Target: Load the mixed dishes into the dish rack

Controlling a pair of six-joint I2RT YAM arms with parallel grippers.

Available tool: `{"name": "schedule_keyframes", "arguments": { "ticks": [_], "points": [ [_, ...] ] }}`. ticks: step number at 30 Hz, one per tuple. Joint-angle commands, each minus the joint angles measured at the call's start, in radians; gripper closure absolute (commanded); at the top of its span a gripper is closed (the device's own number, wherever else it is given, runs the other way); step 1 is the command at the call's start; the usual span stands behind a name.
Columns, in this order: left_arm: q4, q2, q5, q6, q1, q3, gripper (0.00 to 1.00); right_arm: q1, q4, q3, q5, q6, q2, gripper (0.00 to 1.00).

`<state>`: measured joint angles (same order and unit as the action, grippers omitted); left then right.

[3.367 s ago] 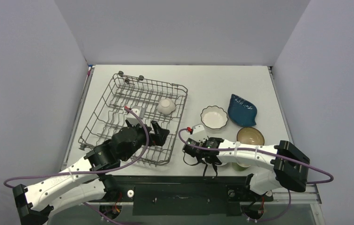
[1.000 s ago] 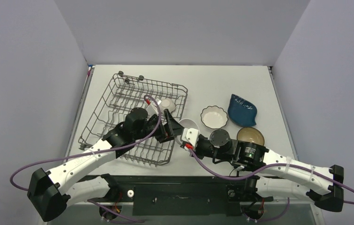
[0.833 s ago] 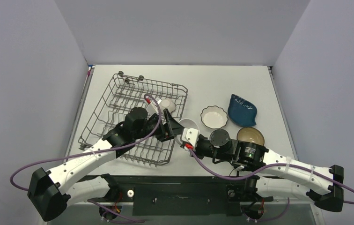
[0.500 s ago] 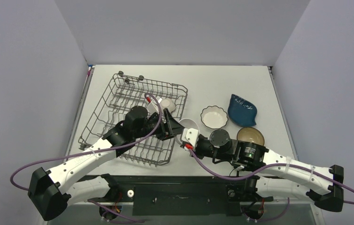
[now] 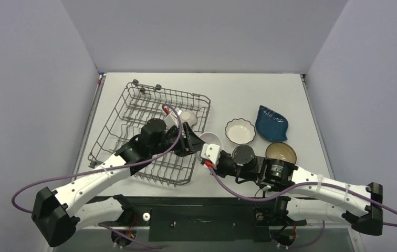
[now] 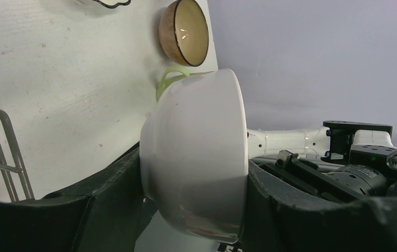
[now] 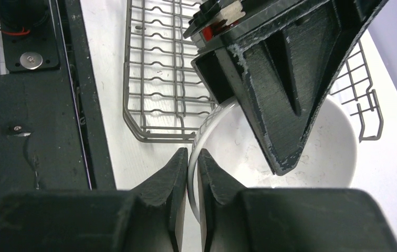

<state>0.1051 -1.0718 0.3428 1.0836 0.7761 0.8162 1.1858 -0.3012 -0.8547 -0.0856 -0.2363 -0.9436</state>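
Note:
The left gripper carries the bowl outward and left in the top view next, to the empty rack wires (image 5: 159,113) beside the small dish, then lowers and releases it.
The plain white bowl (image 5: 210,140) hangs on its side just right of the dish rack (image 5: 133,110), held from both sides. My left gripper (image 5: 191,142) is shut across the bowl's body (image 6: 194,173), one finger on the base and one at the rim. My right gripper (image 7: 192,157) is shut on the bowl's thin rim (image 7: 199,147) and comes in from the right in the top view (image 5: 206,153). The white scalloped bowl (image 5: 239,131), dark blue dish (image 5: 271,123) and brown bowl (image 5: 280,153) sit on the table. The light green mug (image 6: 171,80) shows only in the left wrist view.
A small white dish (image 5: 186,116) lies in the rack's far right corner; I cannot make out a pattern on it. The rack's near right corner (image 7: 154,79) lies in front of the bowl and a little to its left. The black base plate (image 7: 28,105) runs along the near edge.
My right arm has shifted slightly left and the bowl with it. Earlier my left gripper came from inside the rack to the bowl, and my right arm brought the bowl from the near edge.

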Motion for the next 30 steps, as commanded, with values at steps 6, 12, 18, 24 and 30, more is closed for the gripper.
{"name": "schedule_keyframes", "arguments": {
  "ticks": [6, 12, 18, 24, 30],
  "points": [
    [0.009, 0.056, -0.009, -0.055, -0.015, 0.042, 1.0, 0.012, 0.134, -0.017, 0.11, 0.011, -0.022, 0.77],
    [0.072, 0.1, -0.038, -0.079, -0.043, 0.048, 1.0, 0.012, 0.172, -0.016, 0.141, 0.031, -0.049, 0.59],
    [0.158, 0.133, -0.077, -0.128, -0.096, 0.059, 1.0, 0.012, 0.189, -0.029, 0.159, 0.06, -0.063, 0.31],
    [0.374, 0.126, -0.259, -0.314, -0.174, 0.152, 1.0, 0.011, 0.251, 0.027, 0.233, 0.156, 0.131, 0.2],
    [0.489, 0.015, -0.599, -0.553, -0.207, 0.249, 1.0, -0.035, 0.232, 0.093, 0.581, 0.279, 0.287, 0.14]
  ]
}}
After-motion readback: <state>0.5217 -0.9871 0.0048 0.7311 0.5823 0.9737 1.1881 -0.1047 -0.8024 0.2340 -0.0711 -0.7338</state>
